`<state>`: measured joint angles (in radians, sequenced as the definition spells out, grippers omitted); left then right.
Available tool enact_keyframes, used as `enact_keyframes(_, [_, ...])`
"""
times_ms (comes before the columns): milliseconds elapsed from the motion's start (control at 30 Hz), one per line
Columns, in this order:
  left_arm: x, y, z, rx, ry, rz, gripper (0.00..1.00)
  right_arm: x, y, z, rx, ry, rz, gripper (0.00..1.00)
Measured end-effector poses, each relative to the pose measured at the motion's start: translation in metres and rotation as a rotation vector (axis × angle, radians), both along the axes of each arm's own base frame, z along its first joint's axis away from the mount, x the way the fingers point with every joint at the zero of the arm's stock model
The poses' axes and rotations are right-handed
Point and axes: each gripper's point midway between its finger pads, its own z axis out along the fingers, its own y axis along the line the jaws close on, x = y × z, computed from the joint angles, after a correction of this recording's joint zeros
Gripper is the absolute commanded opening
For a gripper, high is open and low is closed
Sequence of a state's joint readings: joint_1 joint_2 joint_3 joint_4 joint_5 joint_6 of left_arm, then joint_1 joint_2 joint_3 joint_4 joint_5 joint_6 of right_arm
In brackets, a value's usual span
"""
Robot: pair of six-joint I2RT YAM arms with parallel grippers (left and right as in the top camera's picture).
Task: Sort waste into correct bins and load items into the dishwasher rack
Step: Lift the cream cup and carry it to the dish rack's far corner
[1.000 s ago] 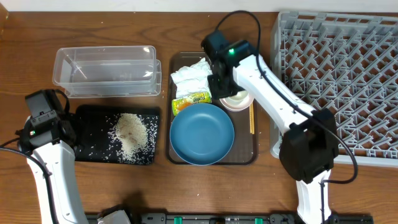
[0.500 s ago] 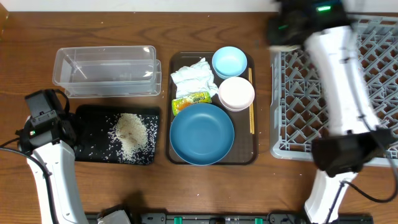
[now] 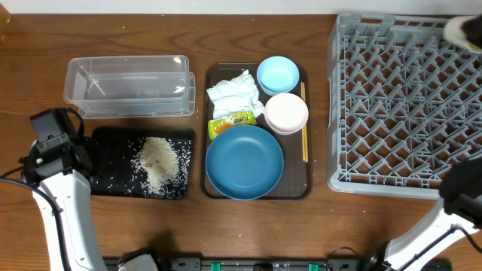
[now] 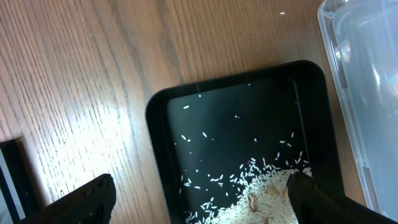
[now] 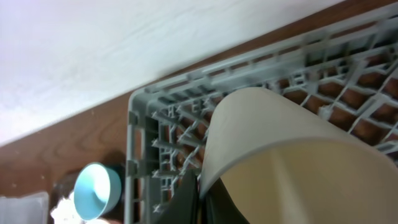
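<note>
My right gripper brings the white cup down and back to empty pegs near the rack's far corner (image 3: pixel 461 63) next and releases the cup's rim.
My right gripper (image 5: pixel 202 196) is shut on the rim of the white cup (image 5: pixel 280 143) and holds it over the grey dishwasher rack (image 3: pixel 407 105). In the overhead view the cup is a white blur (image 3: pixel 463 30) at the rack's far right corner. My left gripper (image 4: pixel 202 202) is open and empty over the black tray (image 3: pixel 113 139), which holds loose rice (image 3: pixel 158 162). The clear tub (image 3: pixel 128 86) stands behind it. The tissue (image 3: pixel 235 94), wrapper (image 3: pixel 232 120), dark-blue bowl (image 3: pixel 245 162), light-blue bowl (image 3: pixel 278 74), pink bowl (image 3: pixel 286 113) and chopsticks (image 3: pixel 304 139) lie on the brown tray.
The brown serving tray (image 3: pixel 301 188) sits between the black tray and the rack. The right arm's base (image 3: pixel 459 196) stands in front of the rack's left part. The left arm (image 3: pixel 64 203) runs along the table's left side.
My right arm has swung from the brown tray to the rack's far right corner with the white cup. The light-blue and pink bowls are now uncovered. The left arm has not moved.
</note>
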<state>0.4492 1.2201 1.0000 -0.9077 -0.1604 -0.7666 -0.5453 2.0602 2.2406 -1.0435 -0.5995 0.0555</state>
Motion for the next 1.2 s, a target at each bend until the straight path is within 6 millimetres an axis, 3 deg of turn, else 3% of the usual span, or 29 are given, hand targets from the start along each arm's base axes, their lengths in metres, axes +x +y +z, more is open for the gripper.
enact_keyframes(100, [0.000, 0.000, 0.000, 0.000, 0.000, 0.000, 0.91, -0.004, -0.031, -0.010, 0.052, -0.073, 0.002, 0.01])
enact_keyframes(267, [0.000, 0.000, 0.000, 0.000, 0.000, 0.000, 0.91, -0.007, -0.063, -0.019, 0.114, -0.303, 0.099, 0.01])
enact_keyframes(433, [0.000, 0.000, 0.000, -0.001, 0.001, 0.000, 0.91, -0.013, -0.070, -0.021, 0.129, -0.522, 0.230, 0.01])
enact_keyframes(633, [0.000, 0.000, 0.000, 0.000, 0.000, 0.000, 0.91, -0.016, -0.063, -0.031, 0.196, -0.574, 0.285, 0.01])
enact_keyframes(767, [0.000, 0.000, 0.000, 0.000, 0.000, 0.000, 0.91, -0.008, -0.071, -0.050, 0.256, -0.553, 0.253, 0.01])
enact_keyframes(1100, [0.000, 0.000, 0.000, 0.000, 0.000, 0.000, 0.91, 0.006, -0.086, -0.131, 0.444, -0.451, 0.162, 0.04])
enact_keyframes(1200, [0.000, 0.000, 0.000, 0.000, 0.000, 0.000, 0.91, 0.006, -0.085, -0.144, 0.473, -0.438, 0.166, 0.04])
